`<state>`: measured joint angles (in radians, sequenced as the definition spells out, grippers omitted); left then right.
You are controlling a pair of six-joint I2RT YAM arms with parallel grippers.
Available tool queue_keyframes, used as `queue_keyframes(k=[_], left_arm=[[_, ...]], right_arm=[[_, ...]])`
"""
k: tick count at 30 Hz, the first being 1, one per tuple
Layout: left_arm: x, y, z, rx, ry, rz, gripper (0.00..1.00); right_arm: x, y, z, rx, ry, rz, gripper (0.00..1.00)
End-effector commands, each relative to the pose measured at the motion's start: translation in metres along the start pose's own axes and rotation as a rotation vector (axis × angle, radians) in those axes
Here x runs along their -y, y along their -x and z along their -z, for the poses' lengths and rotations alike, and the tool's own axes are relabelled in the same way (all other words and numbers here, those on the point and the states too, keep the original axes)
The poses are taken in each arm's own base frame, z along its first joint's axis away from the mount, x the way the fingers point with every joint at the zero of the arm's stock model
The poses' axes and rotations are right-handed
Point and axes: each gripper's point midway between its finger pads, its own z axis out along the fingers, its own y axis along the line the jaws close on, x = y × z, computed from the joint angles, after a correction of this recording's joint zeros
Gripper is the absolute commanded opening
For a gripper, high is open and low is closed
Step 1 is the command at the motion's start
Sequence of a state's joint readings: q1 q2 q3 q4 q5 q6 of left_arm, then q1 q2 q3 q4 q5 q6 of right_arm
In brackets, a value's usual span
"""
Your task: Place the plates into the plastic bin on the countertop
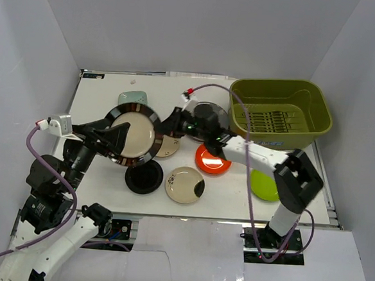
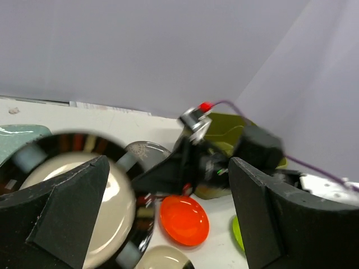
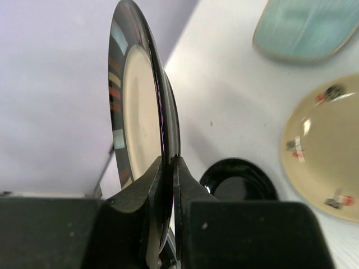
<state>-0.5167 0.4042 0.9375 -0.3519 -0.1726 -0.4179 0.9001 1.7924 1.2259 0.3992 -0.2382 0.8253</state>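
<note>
The bottom of the olive bin is to the right of my right gripper in the top view. I will swing the plate over it next, lower it and let go.
My right gripper [image 1: 167, 126] [image 3: 171, 163] is shut on the right rim of a large plate [image 1: 135, 135] [image 3: 134, 112] with a cream centre and a black striped rim. The plate seems raised over the countertop [image 1: 107, 96]. My left gripper [image 1: 113, 139] [image 2: 168, 224] is open and empty, its fingers [image 2: 70, 213] spread over the plate's left part [image 2: 73, 185]. An orange-red plate [image 1: 212, 160] [image 2: 184, 219], a lime plate [image 1: 263, 184], a black plate [image 1: 144, 177] [image 3: 238, 180] and a cream plate [image 1: 184, 184] lie on the table. The olive bin [image 1: 319, 98] stands at the back right and holds no plates.
A pale-green dish [image 1: 131, 98] [image 3: 305, 31] lies at the back. A grey patterned plate [image 1: 210, 114] [image 2: 147, 151] lies partly under my right arm. A tan plate with small marks [image 1: 169, 147] [image 3: 325, 145] is beside the held plate. White walls enclose the table.
</note>
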Motion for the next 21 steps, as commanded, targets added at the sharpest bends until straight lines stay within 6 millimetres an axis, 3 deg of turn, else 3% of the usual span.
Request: queue_keyframes(k=[1,2,4,5,7,8,10,11,13,14,15,17,18,21], left_arm=[[0.007,-0.024,-0.013,-0.116,-0.021,0.031,0.98],[0.008,-0.032,-0.018,-0.147,-0.024,0.04,0.97],[0.01,-0.052,-0.029,-0.218,-0.029,0.054,0.96],[0.01,-0.075,-0.041,-0.299,-0.026,0.074,0.96],[0.01,-0.096,-0.053,-0.364,-0.027,0.09,0.96],[0.011,-0.118,-0.063,-0.44,-0.035,0.102,0.96],[0.014,-0.132,-0.078,-0.473,-0.042,0.128,0.96],[0.015,-0.139,-0.085,-0.492,-0.045,0.139,0.96],[0.02,-0.156,-0.106,-0.537,-0.053,0.169,0.94],[0.02,-0.168,-0.12,-0.566,-0.048,0.184,0.93],[0.02,-0.173,-0.128,-0.579,-0.044,0.184,0.93],[0.019,-0.185,-0.142,-0.61,-0.03,0.192,0.9],[0.012,-0.206,-0.152,-0.654,-0.004,0.189,0.9],[0.01,-0.217,-0.176,-0.683,0.012,0.173,0.88]], right_arm=[[-0.062,0.115,0.077,0.352,0.19,0.075,0.08],[-0.06,0.144,0.11,0.434,0.179,0.089,0.08],[-0.043,0.168,0.144,0.504,0.133,0.089,0.08],[-0.025,0.194,0.183,0.594,0.067,0.107,0.08],[0.007,0.212,0.222,0.659,-0.05,0.089,0.08],[0.029,0.232,0.266,0.755,-0.132,0.09,0.08],[0.056,0.241,0.303,0.802,-0.223,0.062,0.08],[0.076,0.253,0.339,0.874,-0.306,0.052,0.08],[0.106,0.255,0.369,0.899,-0.406,0.019,0.08],[0.135,0.258,0.397,0.932,-0.526,-0.003,0.08],[0.137,0.261,0.402,0.945,-0.552,0.02,0.08],[0.164,0.256,0.423,0.952,-0.666,-0.01,0.08],[0.169,0.254,0.429,0.952,-0.693,-0.011,0.08],[0.192,0.248,0.442,0.922,-0.79,-0.022,0.08]])
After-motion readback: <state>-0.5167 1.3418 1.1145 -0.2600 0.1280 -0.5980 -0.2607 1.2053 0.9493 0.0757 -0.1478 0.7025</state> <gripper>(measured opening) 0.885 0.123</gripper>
